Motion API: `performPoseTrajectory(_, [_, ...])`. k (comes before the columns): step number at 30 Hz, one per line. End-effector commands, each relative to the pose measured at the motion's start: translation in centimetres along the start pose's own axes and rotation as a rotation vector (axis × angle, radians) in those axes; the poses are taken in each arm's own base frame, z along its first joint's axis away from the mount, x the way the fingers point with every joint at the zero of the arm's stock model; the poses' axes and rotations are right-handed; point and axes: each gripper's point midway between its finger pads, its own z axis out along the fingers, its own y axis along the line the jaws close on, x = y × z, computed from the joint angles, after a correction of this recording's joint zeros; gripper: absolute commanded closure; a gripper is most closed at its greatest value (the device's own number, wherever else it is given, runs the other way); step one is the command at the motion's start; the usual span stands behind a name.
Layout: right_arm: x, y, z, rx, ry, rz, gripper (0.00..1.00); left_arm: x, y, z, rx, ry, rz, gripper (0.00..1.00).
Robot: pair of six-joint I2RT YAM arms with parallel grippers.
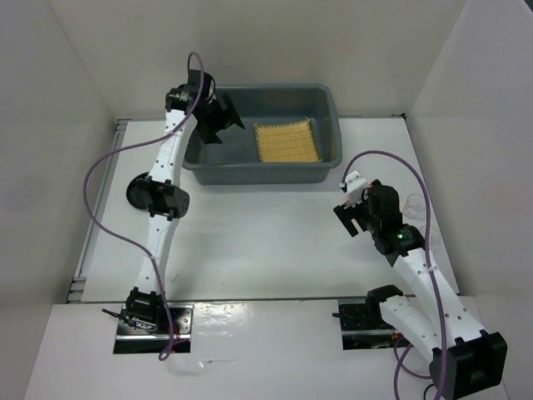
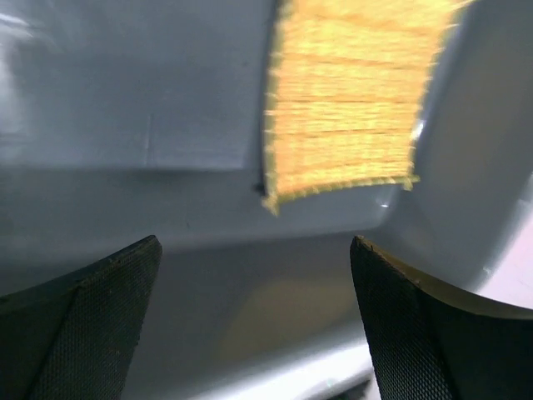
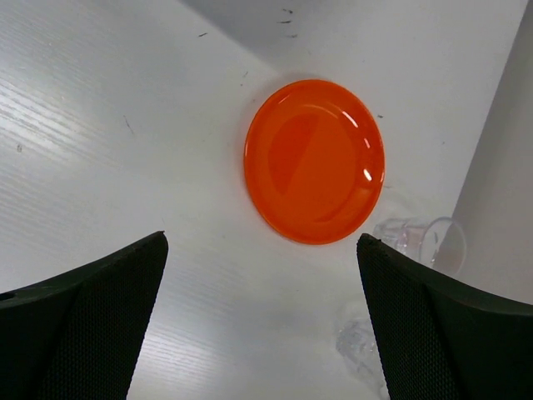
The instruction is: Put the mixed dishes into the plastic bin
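Observation:
The orange plate [image 3: 315, 160] is below my right gripper, which will move down onto the plate's rim nearest its open fingers, because bare tabletop keeps it clear of the cups.
The grey-blue plastic bin [image 1: 250, 175] stands at the back of the table with the tan bamboo mat [image 1: 287, 142] lying flat in its right half. My left gripper [image 1: 223, 119] hangs open and empty over the bin's left half; its wrist view shows the mat [image 2: 346, 100] on the bin floor [image 2: 125, 92] ahead of the fingers. My right gripper [image 3: 260, 242] is open and empty above the table, just short of the orange plate [image 3: 315, 160]. Two clear glass cups [image 3: 420, 237] [image 3: 362, 342] stand to its right. A black plate [image 1: 136, 190] peeks out from under the left arm.
White walls enclose the table on the left, back and right; the right wall [image 3: 508, 167] rises close behind the cups. In the top view the right arm [image 1: 408, 250] covers the orange plate. Purple cables loop off both arms.

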Motion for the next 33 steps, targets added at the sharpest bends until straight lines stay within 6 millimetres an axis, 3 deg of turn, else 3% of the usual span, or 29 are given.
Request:
performPoseTrajectory(1, [-2.1,-1.6,-0.2,0.032,-0.036,-0.111,0.01,-0.7,-5.9,-10.9,0.012,-0.248,0.168,0.00])
performPoseTrajectory(2, [-1.5,-1.8,0.3,0.043,-0.015,-0.131,0.01,-0.3,-6.5,-12.1,0.001,-0.275,0.191,0.00])
performPoseTrajectory(3, [-0.6,-1.8,1.2,0.028,0.032,-0.167,0.01,1.4,-8.2,-12.9,0.004,-0.282,0.226,0.00])
performPoseTrajectory(4, [0.1,-1.8,1.9,0.022,0.056,-0.174,0.01,1.5,-9.0,-16.0,-0.015,-0.358,0.266,0.00])
performPoseTrajectory(6, [1.2,-1.5,3.1,-0.024,0.105,-0.170,0.01,3.8,-9.4,-16.9,-0.063,-0.354,0.300,0.00])
performPoseTrajectory(7, [2.2,-0.9,4.2,-0.061,0.166,-0.176,0.01,5.7,-11.0,-19.7,-0.051,-0.399,0.347,0.00])
performPoseTrajectory(9, [3.3,-0.4,5.1,-0.114,0.220,-0.160,0.01,8.3,-10.4,-20.0,-0.105,-0.373,0.371,0.00])
performPoseTrajectory(10, [3.6,0.0,5.9,-0.145,0.253,-0.161,0.01,10.3,-11.4,-22.6,-0.069,-0.391,0.375,0.00])
performPoseTrajectory(11, [4.0,-0.1,6.2,-0.161,0.273,-0.149,0.01,10.9,-10.8,-23.1,-0.101,-0.406,0.376,0.00])
performPoseTrajectory(12, [4.4,0.3,6.5,-0.189,0.288,-0.128,0.01,11.7,-10.4,-24.8,-0.096,-0.416,0.384,0.00])
performPoseTrajectory(13, [4.9,0.6,7.1,-0.208,0.316,-0.128,0.01,13.2,-9.1,-23.4,-0.144,-0.373,0.377,0.00])
performPoseTrajectory(14, [4.8,0.6,7.6,-0.204,0.310,-0.128,0.01,13.5,-8.3,-25.3,-0.133,-0.401,0.356,0.00])
performPoseTrajectory(15, [4.8,0.2,7.9,-0.195,0.312,-0.119,0.01,13.9,-7.5,-25.4,-0.134,-0.400,0.356,0.00])
performPoseTrajectory(16, [5.3,0.2,8.3,-0.196,0.330,-0.121,0.01,15.2,-5.9,-23.0,-0.156,-0.353,0.345,0.00])
performPoseTrajectory(17, [5.4,0.3,8.6,-0.196,0.331,-0.121,0.01,15.9,-5.4,-25.3,-0.095,-0.379,0.322,0.00])
performPoseTrajectory(18, [5.3,-0.1,8.8,-0.190,0.335,-0.113,0.01,16.2,-5.3,-25.4,-0.055,-0.389,0.304,0.00])
performPoseTrajectory(19, [5.9,-0.2,9.2,-0.194,0.351,-0.115,0.01,17.0,-4.4,-25.3,-0.052,-0.376,0.291,0.00])
performPoseTrajectory(20, [5.9,-0.2,9.4,-0.197,0.355,-0.115,0.01,18.2,-2.2,-25.4,-0.066,-0.354,0.253,0.00])
performPoseTrajectory(25, [8.0,0.0,10.2,-0.245,0.410,-0.137,0.03,20.8,1.9,-26.5,-0.065,-0.328,0.173,0.00])
performPoseTrajectory(29, [8.8,0.3,10.6,-0.279,0.420,-0.133,0.09,21.0,2.8,-27.4,-0.049,-0.342,0.136,0.00])
performPoseTrajectory(33, [9.1,1.0,10.8,-0.338,0.432,-0.155,0.30,21.1,2.9,-28.2,-0.048,-0.343,0.136,0.00])
